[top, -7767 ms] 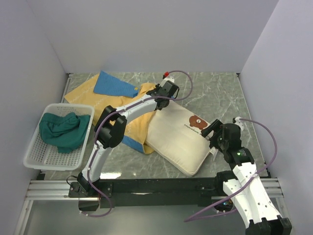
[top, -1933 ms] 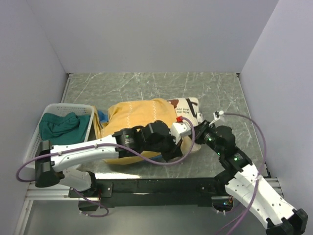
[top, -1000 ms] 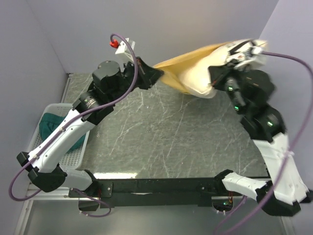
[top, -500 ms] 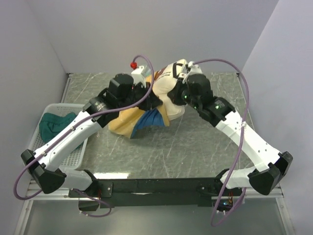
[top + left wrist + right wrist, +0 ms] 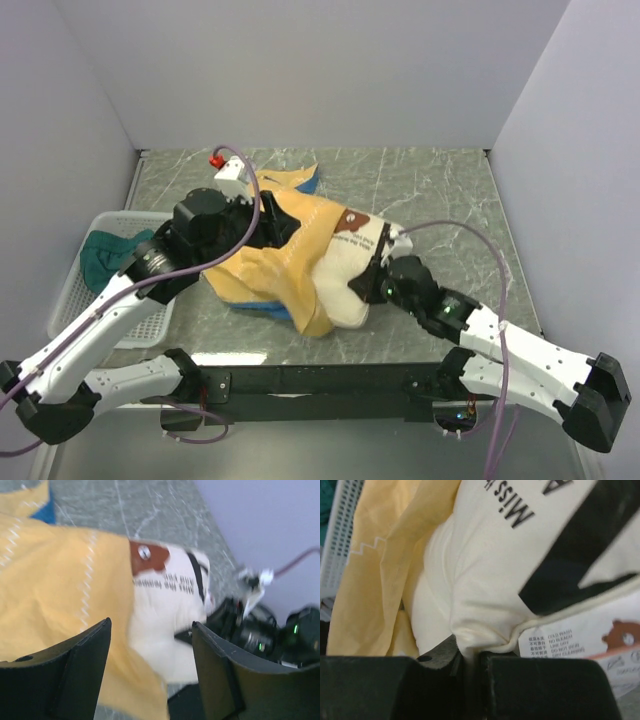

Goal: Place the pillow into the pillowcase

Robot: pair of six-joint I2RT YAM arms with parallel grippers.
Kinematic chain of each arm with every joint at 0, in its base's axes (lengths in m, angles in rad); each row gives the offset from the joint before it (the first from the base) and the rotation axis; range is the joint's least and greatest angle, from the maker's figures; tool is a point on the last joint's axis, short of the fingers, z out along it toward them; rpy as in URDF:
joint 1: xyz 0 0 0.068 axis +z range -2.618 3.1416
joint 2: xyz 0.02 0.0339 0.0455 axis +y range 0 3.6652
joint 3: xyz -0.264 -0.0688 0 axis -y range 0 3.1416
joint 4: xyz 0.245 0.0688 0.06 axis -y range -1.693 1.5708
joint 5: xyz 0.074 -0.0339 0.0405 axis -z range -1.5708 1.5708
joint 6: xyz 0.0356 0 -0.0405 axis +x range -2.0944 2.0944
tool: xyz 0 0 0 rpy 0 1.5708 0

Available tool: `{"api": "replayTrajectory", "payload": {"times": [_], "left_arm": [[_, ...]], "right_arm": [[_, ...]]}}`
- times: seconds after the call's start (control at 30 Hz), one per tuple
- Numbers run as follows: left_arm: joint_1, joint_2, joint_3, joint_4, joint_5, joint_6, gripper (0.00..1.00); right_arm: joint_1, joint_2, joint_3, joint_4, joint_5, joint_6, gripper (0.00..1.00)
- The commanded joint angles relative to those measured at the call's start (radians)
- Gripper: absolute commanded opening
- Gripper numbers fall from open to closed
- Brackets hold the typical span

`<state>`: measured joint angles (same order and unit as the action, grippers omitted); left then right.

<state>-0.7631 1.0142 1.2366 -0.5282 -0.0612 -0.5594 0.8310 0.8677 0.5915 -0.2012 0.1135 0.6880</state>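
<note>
My left gripper will next go down toward the right in the top view, onto the pillowcase's yellow edge beside the bear print, since the pillow (image 5: 350, 270) beyond it is bare.
The cream-white pillow (image 5: 350, 270) lies on the table, its brown bear print facing up. The mustard-yellow pillowcase (image 5: 275, 255) covers its left part, while the right end sticks out bare. My left gripper (image 5: 283, 228) hovers over the case and is open; in the left wrist view its fingers (image 5: 65, 675) stand wide apart above pillowcase (image 5: 60, 580) and pillow (image 5: 167, 612), holding nothing. My right gripper (image 5: 375, 280) is shut on the pillow's right seam, beside the white care tag (image 5: 580, 642). In the right wrist view the gripper (image 5: 470, 657) pinches the pillow (image 5: 510, 565), with the pillowcase (image 5: 375, 580) at left.
A white basket (image 5: 75, 305) holding a dark teal cloth (image 5: 105, 252) stands at the left edge, under my left arm. Blue corners of the case show at the back (image 5: 311, 183) and near side (image 5: 258, 305). Walls enclose the marbled table (image 5: 440, 190).
My left gripper has opened and let go of the pillowcase. Pillow and case have come down from the air toward the near middle of the table; the right arm lowered with them.
</note>
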Motion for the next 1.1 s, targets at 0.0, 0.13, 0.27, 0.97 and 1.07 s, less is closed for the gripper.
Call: {"api": "replayTrajectory", "payload": {"times": [0.0, 0.13, 0.27, 0.97, 1.07], "left_arm": [[-0.007, 0.161, 0.021, 0.005, -0.092, 0.062, 0.69], [-0.027, 0.36, 0.041, 0.042, -0.117, 0.118, 0.73], [-0.103, 0.533, 0.137, 0.027, -0.13, 0.186, 0.77], [-0.168, 1.104, 0.652, -0.116, -0.465, 0.263, 0.67], [-0.16, 1.133, 0.667, -0.122, -0.463, 0.26, 0.62]], "right_arm": [[0.057, -0.067, -0.168, 0.195, -0.02, 0.103, 0.0], [0.069, -0.108, -0.268, 0.232, 0.015, 0.174, 0.0], [0.069, -0.166, -0.337, 0.207, 0.076, 0.229, 0.45], [-0.489, -0.256, -0.272, 0.08, -0.252, 0.139, 1.0], [-0.584, -0.083, -0.272, 0.251, -0.4, 0.156, 1.0]]}}
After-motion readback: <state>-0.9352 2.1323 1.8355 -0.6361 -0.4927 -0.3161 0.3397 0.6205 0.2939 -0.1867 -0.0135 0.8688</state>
